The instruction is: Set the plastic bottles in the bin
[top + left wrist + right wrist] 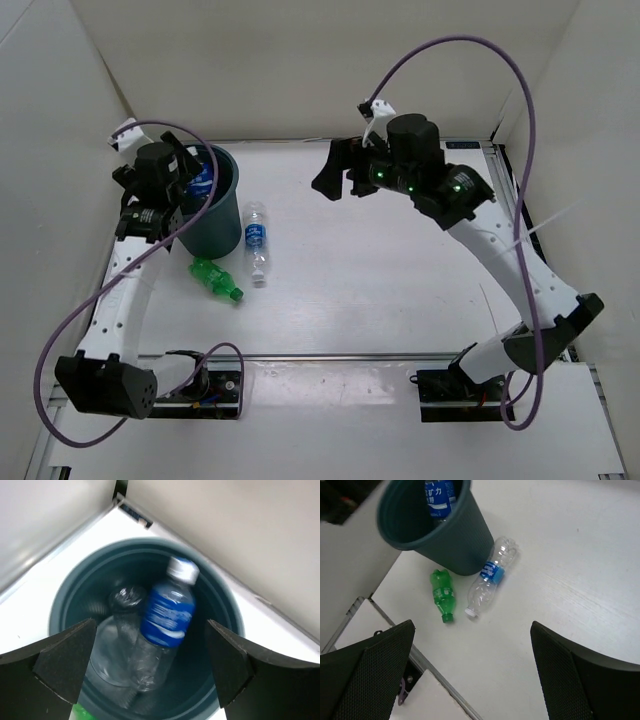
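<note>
Next, the right gripper moves down onto the blue label of the clear bottle outside the bin, since that label lies below it and to the left in the top view.
The dark teal-grey bin stands at the table's far left; its rim also shows in the left wrist view and the right wrist view. Inside it is a clear bottle with a blue label, blurred, beside another clear bottle. My left gripper is open and empty above the bin's mouth. A clear blue-label bottle and a green bottle lie on the table beside the bin. My right gripper is open and empty, high over the table's middle.
White walls enclose the table on the left, back and right. The metal frame edge runs along the near side. The left arm's base and cable sit at the near-left corner.
</note>
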Tool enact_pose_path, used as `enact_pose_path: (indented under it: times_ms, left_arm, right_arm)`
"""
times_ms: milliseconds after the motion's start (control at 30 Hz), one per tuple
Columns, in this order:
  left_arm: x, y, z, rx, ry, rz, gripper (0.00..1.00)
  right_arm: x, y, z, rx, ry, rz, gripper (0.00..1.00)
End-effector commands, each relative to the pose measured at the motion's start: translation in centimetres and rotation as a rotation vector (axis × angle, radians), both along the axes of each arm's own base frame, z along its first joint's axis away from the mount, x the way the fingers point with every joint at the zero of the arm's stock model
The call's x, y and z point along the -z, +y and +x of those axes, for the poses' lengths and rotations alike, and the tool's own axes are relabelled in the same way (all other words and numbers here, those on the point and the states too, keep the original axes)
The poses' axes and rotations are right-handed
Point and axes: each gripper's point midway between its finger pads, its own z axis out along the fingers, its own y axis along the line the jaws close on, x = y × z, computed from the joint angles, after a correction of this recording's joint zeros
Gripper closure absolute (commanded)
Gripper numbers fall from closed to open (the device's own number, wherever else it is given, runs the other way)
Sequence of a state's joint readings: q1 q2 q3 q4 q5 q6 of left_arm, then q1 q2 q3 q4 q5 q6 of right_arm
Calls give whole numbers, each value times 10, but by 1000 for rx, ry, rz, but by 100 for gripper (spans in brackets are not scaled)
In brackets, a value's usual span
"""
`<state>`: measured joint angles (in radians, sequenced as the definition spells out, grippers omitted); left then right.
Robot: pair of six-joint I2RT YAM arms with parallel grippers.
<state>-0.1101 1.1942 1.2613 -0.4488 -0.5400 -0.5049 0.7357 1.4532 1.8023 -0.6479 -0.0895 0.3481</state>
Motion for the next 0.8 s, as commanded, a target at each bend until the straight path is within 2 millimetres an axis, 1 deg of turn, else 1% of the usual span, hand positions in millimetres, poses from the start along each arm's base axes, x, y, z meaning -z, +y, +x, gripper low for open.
enact_pose_path:
  times_ms: [0,33,67,100,133,167,200,233,267,300,333,367,400,433,467,500,533,567,600,633,667,700,733,767]
  left_arm:
    - [-77,6,-28,4,-163,62,0]
    - [-84,8,-40,-8,-174,54,0]
    - [-89,9,-50,-10,-189,43,0]
    - [-103,9,-70,3,-237,23,0]
    - [-105,6,-80,18,-245,6,0]
    - [-95,6,-92,32,-198,8,0]
    - [-98,6,-109,38,-206,-12,0]
    - [-95,8,-119,17,-192,-37,0]
    - [-73,18,-137,-37,-94,-34,0]
    - [-67,22,-148,-65,-63,-45,0]
    - [-64,25,-161,-85,-49,-55,0]
    - [-60,27,-170,-103,-37,-73,0]
    - [-55,27,-177,-106,-17,-77,0]
    - [-49,29,-190,-107,9,-72,0]
    - [-44,27,-194,-93,22,-75,0]
    - [-42,25,-197,-76,30,-72,0]
    - [-31,26,-205,-78,90,-63,0]
    - [-27,28,-212,-91,102,-66,0]
    - [-27,28,-216,-92,114,-64,0]
    - [-27,29,-220,-88,127,-54,0]
    - [-23,30,-227,-90,157,-49,0]
    - [-20,29,-228,-74,176,-39,0]
    - [-22,26,-228,-52,174,-40,0]
    - [-19,26,-231,-53,190,-38,0]
  right_arm:
    - [23,4,34,96,81,76,0]
    - [32,5,38,80,177,138,0]
    - [54,15,49,52,256,154,0]
    - [65,15,57,21,326,173,0]
    - [72,25,57,-42,386,188,0]
    - [108,39,67,-69,522,178,0]
    - [101,54,60,-181,576,215,0]
    - [109,63,63,-220,615,229,0]
    - [137,81,70,-268,663,233,0]
    - [150,93,64,-305,699,222,0]
    - [149,104,71,-321,680,228,0]
    - [181,115,78,-323,733,206,0]
    - [192,123,80,-324,759,197,0]
    - [201,132,79,-326,805,201,0]
    - [230,139,86,-311,866,195,0]
    - [233,144,90,-315,880,211,0]
    - [237,153,91,-334,877,225,0]
    - [262,156,94,-315,923,214,0]
    - [255,167,96,-332,904,225,0]
    - [275,170,101,-327,919,218,0]
    - [281,177,101,-317,924,214,0]
    - [286,179,103,-297,940,216,0]
    - [300,182,108,-286,940,219,0]
    - [307,187,105,-279,942,214,0]
